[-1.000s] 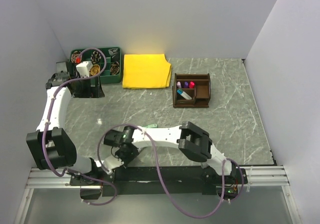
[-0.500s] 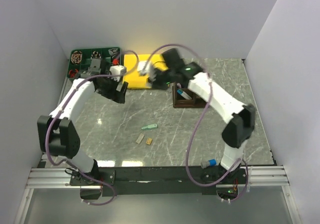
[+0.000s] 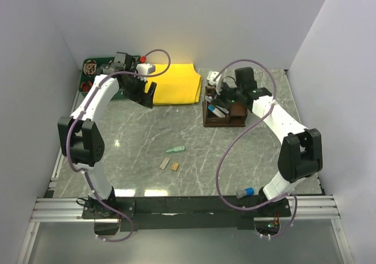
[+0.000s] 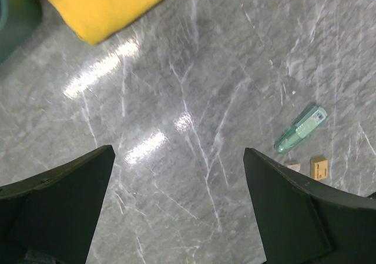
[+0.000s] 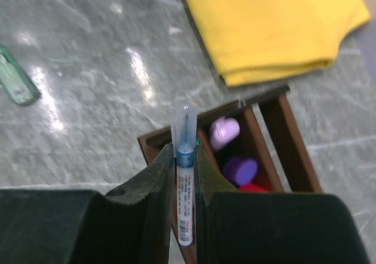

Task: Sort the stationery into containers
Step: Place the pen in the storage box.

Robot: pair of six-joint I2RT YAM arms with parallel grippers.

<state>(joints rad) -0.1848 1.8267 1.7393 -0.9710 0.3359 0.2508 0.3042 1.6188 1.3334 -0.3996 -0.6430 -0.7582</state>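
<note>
The right gripper lowers down into the front section of the organiser [image 3: 215, 114] next and releases the white marker pen there, because another pen already lies in it.
My right gripper [image 5: 184, 149] is shut on a white marker pen with a blue band and a clear cap [image 5: 184, 184]. It holds the pen just above the front left compartment of the dark brown wooden organiser [image 5: 282, 129], which stands right of centre in the top view [image 3: 235, 123]. Pink [image 5: 224, 132] and purple [image 5: 239, 170] caps stand in the organiser. A green marker [image 3: 175, 150] and two tan blocks [image 3: 169, 165] lie mid-table; they also show in the left wrist view, the marker [image 4: 301, 129] and the blocks [image 4: 319, 166]. My left gripper [image 4: 179, 152] is open and empty, over the table near the yellow cloth [image 3: 144, 92].
A flat yellow cloth [image 3: 173, 83] lies at the back centre. A green tray [image 3: 94, 64] with coiled items stands at the back left. A blue-capped marker [image 3: 245, 191] lies at the front edge by the right arm's base. White walls close in three sides.
My right gripper has moved up and back from over the front of the table to over the organiser, with the pen in it. My left gripper has moved a little back toward the cloth.
</note>
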